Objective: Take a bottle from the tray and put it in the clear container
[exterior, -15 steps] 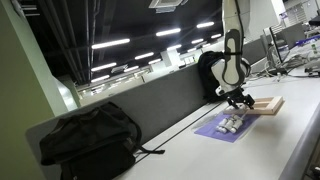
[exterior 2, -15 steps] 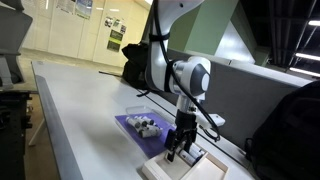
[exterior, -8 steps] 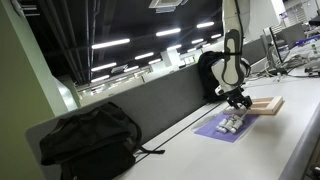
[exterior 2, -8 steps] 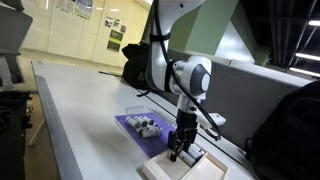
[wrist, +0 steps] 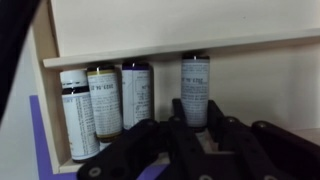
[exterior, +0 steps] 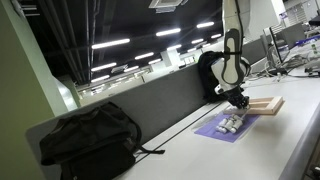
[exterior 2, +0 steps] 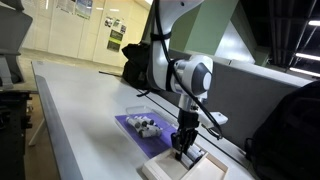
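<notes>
I should next raise my gripper, carry it over the clear container's small bottles, lower and release, as the tray's side is between the held bottle and the clear container.
In the wrist view the light wooden tray (wrist: 120, 46) holds several small bottles lying side by side. One bottle (wrist: 196, 80) with a grey label lies apart on the right, and my gripper (wrist: 196, 114) is shut on its lower end, one black finger on each side. Three more bottles (wrist: 105, 100) lie at the left. In both exterior views the gripper (exterior 2: 184, 150) (exterior: 240, 100) points down into the tray (exterior 2: 215, 168) (exterior: 266, 105). The clear container (exterior 2: 147, 126) (exterior: 231, 124) stands on a purple mat beside the tray, with small bottles inside.
A black backpack (exterior: 90, 135) (exterior 2: 292, 118) lies on the long white table against the grey partition. Another dark bag (exterior: 208, 70) (exterior 2: 134, 62) sits further along. A black cable (exterior: 180, 132) runs along the table. The purple mat (wrist: 42, 135) borders the tray.
The jaws have closed from wide open onto the right-hand bottle. The arm has risen slightly in the tray and otherwise stays in place.
</notes>
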